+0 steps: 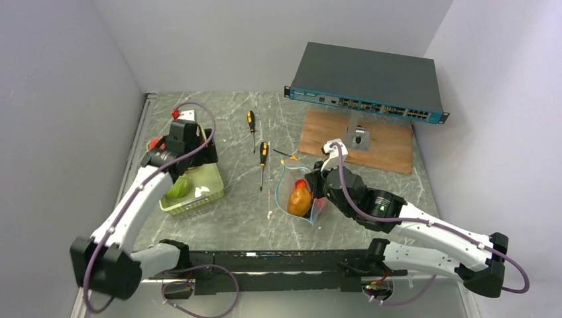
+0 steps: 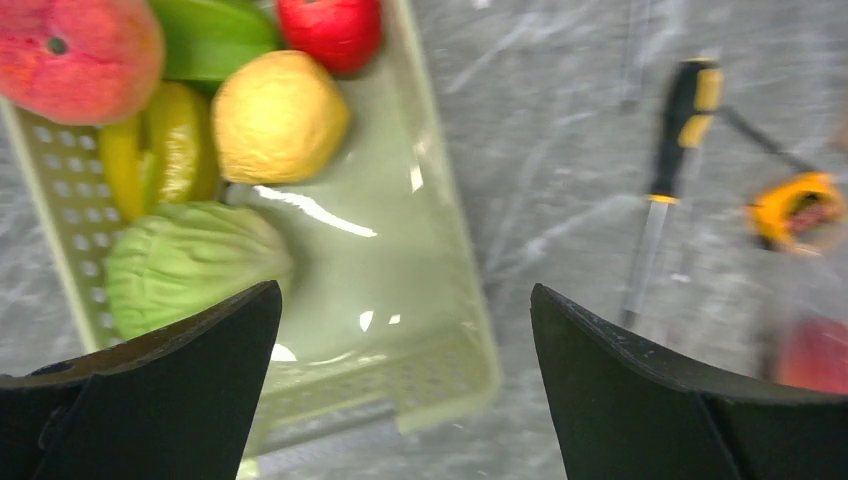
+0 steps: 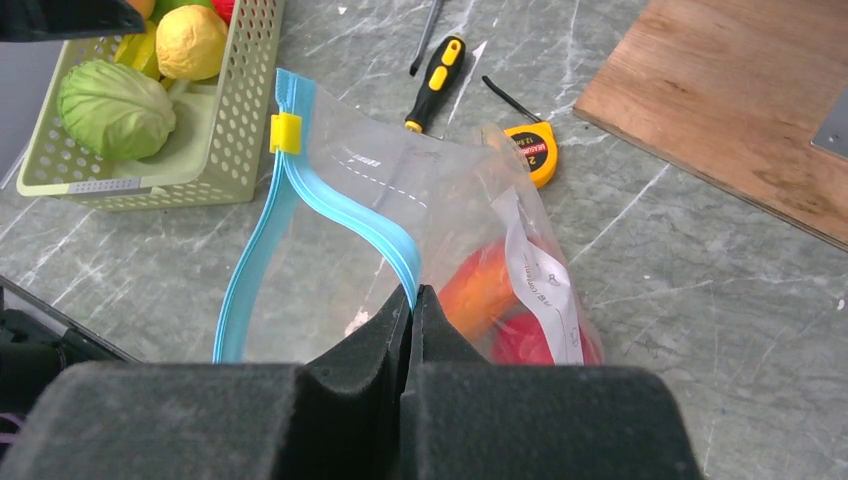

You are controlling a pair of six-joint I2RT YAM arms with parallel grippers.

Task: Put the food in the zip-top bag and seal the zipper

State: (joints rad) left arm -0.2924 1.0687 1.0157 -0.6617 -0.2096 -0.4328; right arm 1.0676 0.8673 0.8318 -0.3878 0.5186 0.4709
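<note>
My left gripper is going outward and down next, to have its fingers on both sides of the round tan-yellow fruit (image 2: 281, 117), which has the empty bottom of the tray beside it.
The clear zip-top bag (image 3: 400, 200) stands open on the table, its teal-blue zipper (image 3: 330, 205) curving round the mouth with a yellow slider (image 3: 285, 133). My right gripper (image 3: 412, 292) is shut on the right zipper strip, holding the mouth up. An orange fruit (image 3: 480, 290) and a red one (image 3: 525, 340) lie inside the bag. My left gripper (image 2: 405, 288) hangs open and empty over the pale green tray (image 2: 440, 340). More food sits in the tray: a green cabbage (image 2: 190, 260), a yellow lemon (image 2: 278, 115), a pink peach (image 2: 75, 55) and a red fruit (image 2: 330, 30).
Two black-and-yellow screwdrivers (image 1: 251, 126) (image 1: 263, 159) lie between tray and bag. A yellow tape measure (image 3: 535, 150) rests just behind the bag. A wooden board (image 1: 358, 139) and a network switch (image 1: 368, 86) stand at the back right. Walls close in on both sides.
</note>
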